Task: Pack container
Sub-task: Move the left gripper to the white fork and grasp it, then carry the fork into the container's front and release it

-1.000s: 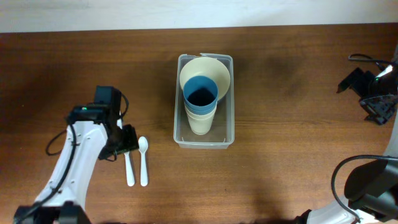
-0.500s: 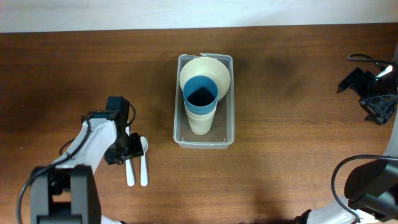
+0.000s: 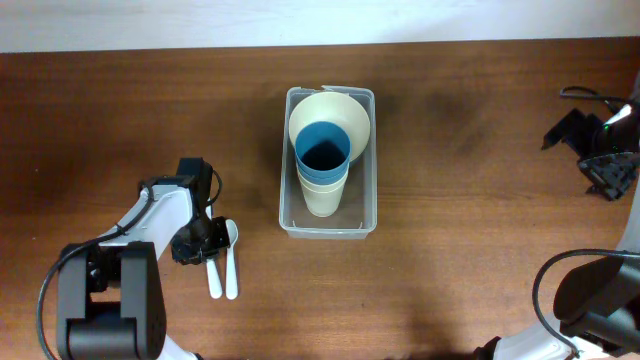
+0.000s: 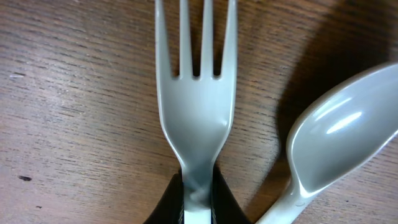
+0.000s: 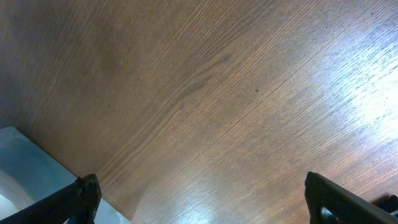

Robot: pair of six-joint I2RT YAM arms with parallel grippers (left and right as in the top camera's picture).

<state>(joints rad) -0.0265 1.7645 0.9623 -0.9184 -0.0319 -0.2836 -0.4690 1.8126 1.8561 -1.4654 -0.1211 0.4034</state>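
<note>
The robot will next swing its left gripper up and to the right in the overhead view, over the container's near end (image 3: 349, 217), to release the fork (image 3: 213, 280), because the bare bottom of the container shows there.
The clear rectangular container (image 3: 284, 205) stands mid-table, holding a tilted cream bowl (image 3: 345, 110) and stacked cups, blue (image 3: 322, 155) inside cream (image 3: 322, 198). A white plastic fork (image 4: 196, 112) lies on the wood to its left, with a white spoon (image 4: 336, 149) beside it on the right. My left gripper (image 4: 198, 205) is shut on the fork's neck, with the black fingertips (image 4: 171, 202) pressing both sides. From overhead the left gripper (image 3: 200, 243) sits over the fork (image 3: 213, 280) next to the spoon (image 3: 232, 260). My right gripper (image 3: 605, 165) hangs open at the far right, holding nothing.
The right wrist view shows bare wood between the right gripper's (image 5: 199, 205) wide-set fingers, and a corner of the container (image 5: 25, 165) at lower left. The table's far edge runs along the top of the overhead view.
My left gripper moved straight down onto the fork and closed on its neck. The right arm has not moved.
</note>
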